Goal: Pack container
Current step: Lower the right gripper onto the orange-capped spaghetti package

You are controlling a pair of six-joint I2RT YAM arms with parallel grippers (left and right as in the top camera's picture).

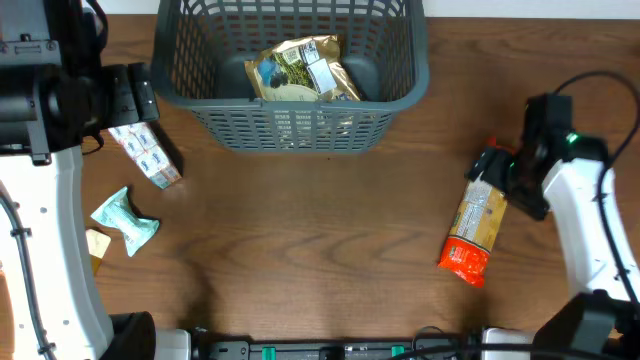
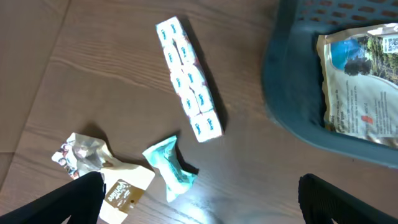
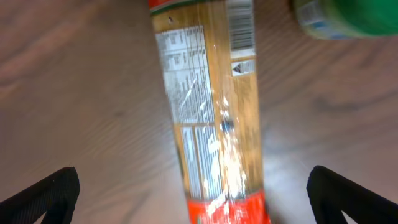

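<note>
My right gripper's spread fingers already straddle the narrow width of the long pasta bag from above, so it needs to lower onto the bag's middle part next.
The dark grey slotted container [image 1: 395,95] stands at the back middle of the table with a printed foil bag [image 1: 300,70] lying inside; both show in the left wrist view, the container [image 2: 292,93] and the bag [image 2: 360,81]. My left gripper [image 1: 130,95] is open and empty, above the table left of the container, with its fingers [image 2: 202,186] spread wide. My right gripper [image 1: 505,170] is open and hovers over the far end of a long pasta bag with red ends [image 1: 475,225]. In the right wrist view the pasta bag [image 3: 214,118] lies between the spread fingers [image 3: 193,186], not held.
A long white-and-blue pack [image 1: 148,155] [image 2: 188,78] lies left of the container. A teal packet [image 1: 125,220] [image 2: 169,168] and a tan-and-white packet [image 1: 97,245] [image 2: 106,177] lie near the left edge. A green round thing [image 3: 354,15] sits beyond the pasta bag.
</note>
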